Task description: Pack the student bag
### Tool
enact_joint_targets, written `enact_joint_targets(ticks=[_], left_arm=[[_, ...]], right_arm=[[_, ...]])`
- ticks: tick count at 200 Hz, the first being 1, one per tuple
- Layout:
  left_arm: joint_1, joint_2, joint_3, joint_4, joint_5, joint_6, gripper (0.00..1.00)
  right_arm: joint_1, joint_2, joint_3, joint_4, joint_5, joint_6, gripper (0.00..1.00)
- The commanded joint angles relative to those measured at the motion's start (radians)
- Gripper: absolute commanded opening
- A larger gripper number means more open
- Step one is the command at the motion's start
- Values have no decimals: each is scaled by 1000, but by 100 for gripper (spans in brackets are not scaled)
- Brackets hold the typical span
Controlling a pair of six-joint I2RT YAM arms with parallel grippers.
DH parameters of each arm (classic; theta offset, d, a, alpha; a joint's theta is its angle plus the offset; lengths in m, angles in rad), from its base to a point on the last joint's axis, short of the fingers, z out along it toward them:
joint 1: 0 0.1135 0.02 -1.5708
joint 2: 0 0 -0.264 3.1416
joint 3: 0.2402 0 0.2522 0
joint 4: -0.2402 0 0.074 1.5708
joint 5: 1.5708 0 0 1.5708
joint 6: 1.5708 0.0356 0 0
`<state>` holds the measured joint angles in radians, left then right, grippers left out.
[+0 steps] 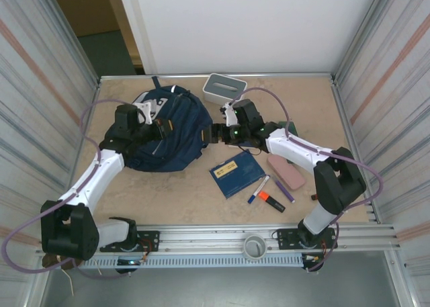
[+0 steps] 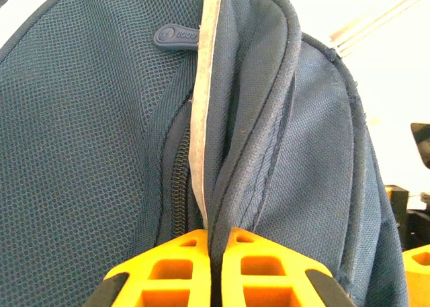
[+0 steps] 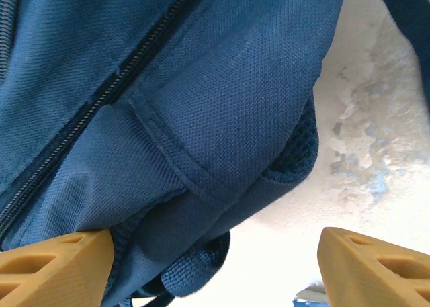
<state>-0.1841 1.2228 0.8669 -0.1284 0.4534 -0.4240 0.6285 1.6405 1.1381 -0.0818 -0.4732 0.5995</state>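
Note:
Below my left gripper lies the rest of the bag, with the bag's fold pulled up in its fingers, so next I lower the fabric toward the table and release it.
The navy student bag [image 1: 171,134] lies on the table at the back left. My left gripper [image 1: 156,129] is on top of it, shut on a fold of the bag's fabric [image 2: 225,206] beside a zipper and a grey strip. My right gripper [image 1: 213,134] stands open at the bag's right edge. Its yellow fingers [image 3: 57,263] flank the bag's lower corner [image 3: 201,206], the left finger against the cloth and the right one over bare table.
A white-grey box [image 1: 224,88] stands at the back centre. A navy notebook [image 1: 236,172], a pink case [image 1: 287,170], a blue pen [image 1: 257,189], an orange marker [image 1: 271,201] and a purple pen [image 1: 283,190] lie right of the bag. Metal walls enclose both sides.

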Motion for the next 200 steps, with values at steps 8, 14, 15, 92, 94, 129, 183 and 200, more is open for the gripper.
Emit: enact_joint_targets(ticks=[8, 14, 15, 92, 94, 129, 183, 200], left_arm=[[2, -46, -2, 110, 68, -12, 0], [2, -48, -3, 103, 60, -4, 0], [2, -48, -3, 102, 59, -2, 0], [19, -72, -27, 211, 104, -58, 0], [21, -72, -27, 212, 106, -60, 0], [88, -78, -33, 311, 184, -143, 0], [109, -78, -27, 288, 248, -85, 0], [106, -85, -60, 300, 264, -74, 0]], right_arm=[[-18, 24, -23, 87, -72, 55, 76], [-25, 18, -30, 95, -81, 54, 73], [-26, 16, -31, 96, -83, 54, 73], [-38, 16, -102, 11, 32, -53, 1], [-37, 15, -106, 10, 35, -55, 0], [-17, 14, -149, -24, 96, -91, 0], [-78, -86, -167, -16, 67, -87, 21], [-150, -113, -163, 77, 2, 19, 45]])
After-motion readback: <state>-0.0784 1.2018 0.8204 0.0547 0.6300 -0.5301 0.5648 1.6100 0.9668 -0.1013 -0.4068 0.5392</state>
